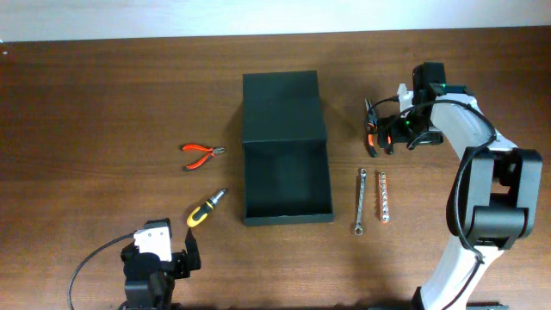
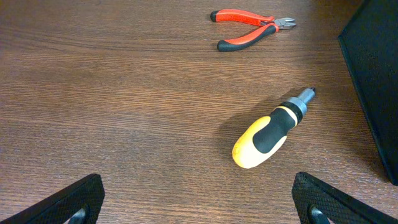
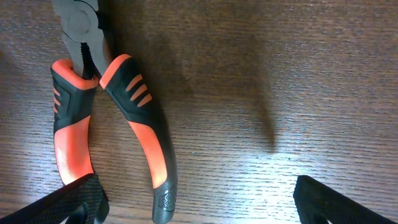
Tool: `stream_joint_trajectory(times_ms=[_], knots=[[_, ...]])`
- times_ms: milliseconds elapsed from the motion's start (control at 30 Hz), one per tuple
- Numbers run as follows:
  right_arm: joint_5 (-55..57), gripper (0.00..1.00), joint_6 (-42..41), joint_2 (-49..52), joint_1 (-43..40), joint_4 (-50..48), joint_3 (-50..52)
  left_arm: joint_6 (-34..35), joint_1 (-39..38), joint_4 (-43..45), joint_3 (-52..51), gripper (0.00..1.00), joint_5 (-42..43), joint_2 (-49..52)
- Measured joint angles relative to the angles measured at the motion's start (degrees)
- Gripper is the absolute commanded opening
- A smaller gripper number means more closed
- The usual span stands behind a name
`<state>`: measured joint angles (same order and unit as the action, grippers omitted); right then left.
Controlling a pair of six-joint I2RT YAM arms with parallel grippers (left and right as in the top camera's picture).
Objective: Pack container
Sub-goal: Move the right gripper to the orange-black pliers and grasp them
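Note:
My right gripper needs to go down next and close on one handle of the pliers (image 1: pixel 390 147) (image 3: pixel 147 137), which lies just below and is already between the open fingers.
The container (image 1: pixel 287 164) is a dark box in the middle of the table, its flap lid folded open toward the back and its inside bare. My right gripper (image 1: pixel 379 138) is open low over orange-and-black pliers (image 1: pixel 369 127) to the right of the box. In the right wrist view the pliers (image 3: pixel 134 118) lie between the fingers (image 3: pixel 199 205), with the left finger by one handle. My left gripper (image 1: pixel 162 258) is open and empty at the front left. It shows in the left wrist view (image 2: pixel 199 205), behind a yellow-and-black screwdriver (image 2: pixel 270 134).
Small red pliers (image 1: pixel 201 155) lie to the left of the box and also show in the left wrist view (image 2: pixel 252 28). The screwdriver (image 1: pixel 207 209) lies near the box's front left corner. A wrench (image 1: pixel 360 202) and an orange strip (image 1: pixel 384 198) lie to the right of the box.

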<state>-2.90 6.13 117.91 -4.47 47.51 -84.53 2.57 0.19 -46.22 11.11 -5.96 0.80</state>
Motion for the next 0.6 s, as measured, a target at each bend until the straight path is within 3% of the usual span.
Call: stream_joint_trajectory(times_ms=[500, 600], knots=[[0.04, 0.97, -1.77, 1.70, 0.00, -1.33, 0.00, 0.00, 0.00, 0.00, 0.00, 0.99, 0.00, 0.00], [0.48, 0.91, -2.25, 2.75, 0.07, -1.40, -0.02, 0.00, 0.00, 0.00, 0.00, 0.99, 0.00, 0.00]])
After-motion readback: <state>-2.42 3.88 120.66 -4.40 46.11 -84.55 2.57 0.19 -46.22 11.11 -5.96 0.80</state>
